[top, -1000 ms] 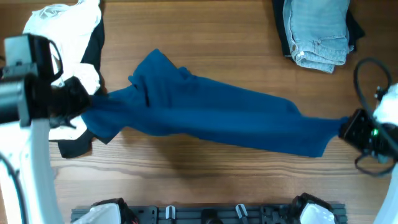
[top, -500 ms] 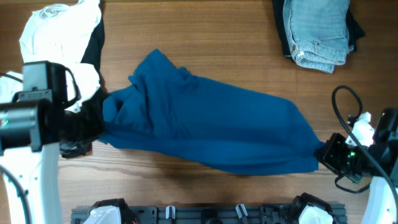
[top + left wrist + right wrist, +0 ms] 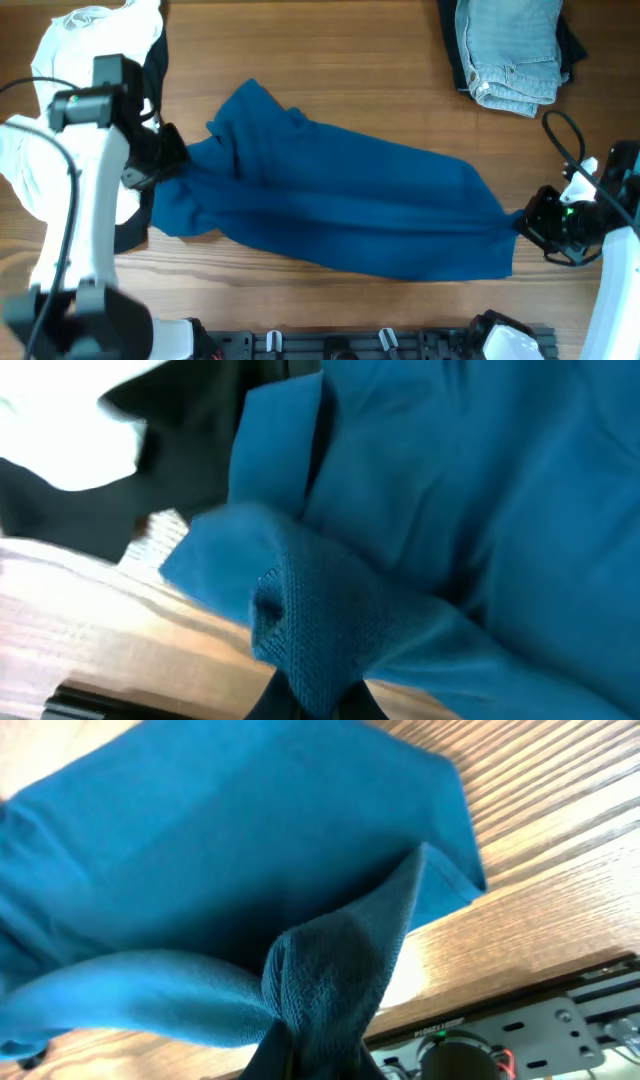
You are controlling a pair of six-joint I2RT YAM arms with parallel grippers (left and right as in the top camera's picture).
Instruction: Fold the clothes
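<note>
My left gripper will next lower the pinched fold onto the shirt's end beside the black garment and let it go there, since the fold hangs above the cloth.
The dark-blue shirt [image 3: 340, 210] lies stretched across the middle of the wooden table, held at both ends. My left gripper [image 3: 168, 160] is shut on its left end, beside the white garment [image 3: 95, 50] and the black garment [image 3: 125, 238]. In the left wrist view the left gripper [image 3: 318, 705] pinches a bunched fold of blue knit [image 3: 330, 620]. My right gripper [image 3: 530, 222] is shut on the shirt's right end. The right wrist view shows the right gripper [image 3: 315, 1060] with blue cloth [image 3: 340, 970] pulled up between its fingers.
Folded light-blue jeans [image 3: 510, 50] lie at the back right on something dark. A black rail [image 3: 340, 345] with the arm bases runs along the table's front edge. A cable [image 3: 565, 140] loops above the right arm.
Both grippers have moved down toward the table with the shirt's ends, the left one farther. The shirt's left side has come down with it.
</note>
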